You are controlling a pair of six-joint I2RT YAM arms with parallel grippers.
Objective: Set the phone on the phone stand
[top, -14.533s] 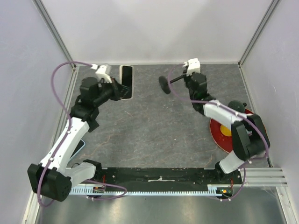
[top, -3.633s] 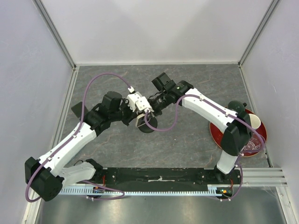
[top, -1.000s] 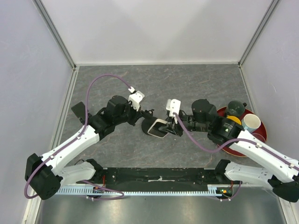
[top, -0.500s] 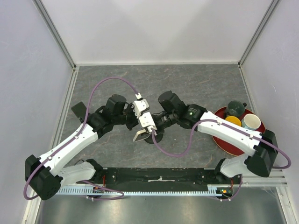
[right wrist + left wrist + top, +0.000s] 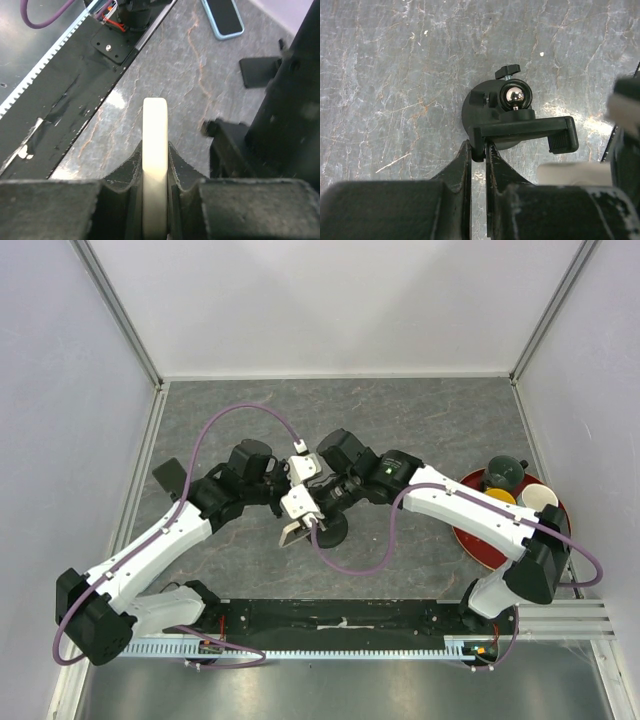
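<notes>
Next, my right gripper swings outward and turns downward, bringing the phone against the clamp bar to release it, as that bar lies outward of it.
The black phone stand (image 5: 514,120) has a round base, a chrome ball joint and a flat clamp bar. My left gripper (image 5: 478,148) is shut on the left end of that bar. In the top view the left gripper (image 5: 316,498) is over the stand's base (image 5: 335,532) at mid-table. My right gripper (image 5: 155,165) is shut on the cream-edged phone (image 5: 155,140), held edge-on above the table. In the top view the phone (image 5: 293,532) hangs tilted just left of the stand, under the right gripper (image 5: 302,522).
A second phone in a blue case (image 5: 222,17) lies near the table's front left edge. A flat black plate (image 5: 170,475) lies at the left. A red tray (image 5: 480,540) at the right holds a green cup (image 5: 500,472) and a white cup (image 5: 541,498).
The right arm has swung in from the right, bringing the phone against the stand's left side. In the last half second it shifted slightly. The left gripper has moved to the stand.
</notes>
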